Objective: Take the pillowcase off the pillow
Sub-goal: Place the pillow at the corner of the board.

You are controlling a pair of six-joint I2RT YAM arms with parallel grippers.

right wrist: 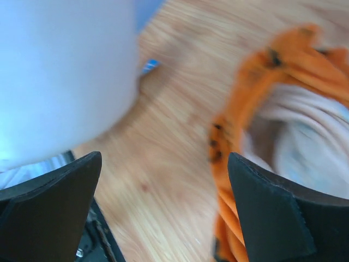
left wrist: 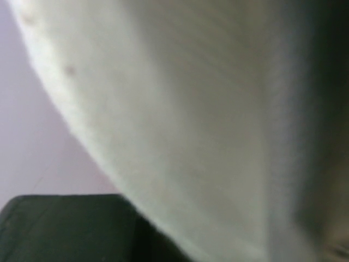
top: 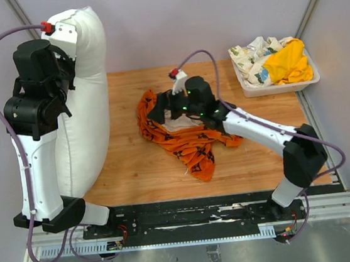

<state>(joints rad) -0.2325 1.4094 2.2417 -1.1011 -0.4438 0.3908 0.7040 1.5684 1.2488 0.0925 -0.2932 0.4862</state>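
The pillowcase is off, and the end of the table beneath the hanging pillow is below my left gripper. I will lower my left gripper toward it next and let go of the pillow's corner.
The white pillow (top: 86, 103) stands on end at the table's left edge, bare of its case. My left gripper (top: 66, 36) is up at its top corner and looks shut on it. In the left wrist view the pillow (left wrist: 191, 109) fills the blurred frame, with one dark finger (left wrist: 65, 229) at the bottom left. The orange pillowcase (top: 192, 145) lies crumpled in the middle of the table, its pale inside showing. My right gripper (top: 159, 110) hovers low over its left part, open and empty. In the right wrist view (right wrist: 163, 202) the pillowcase (right wrist: 283, 60) is on the right and the pillow (right wrist: 60, 71) on the left.
A white tray (top: 311, 80) at the back right holds a floral-print cloth (top: 252, 59) and a yellow cloth (top: 287, 61). Bare wooden table (top: 134, 161) lies between pillow and pillowcase. Grey walls close in at the left, right and back.
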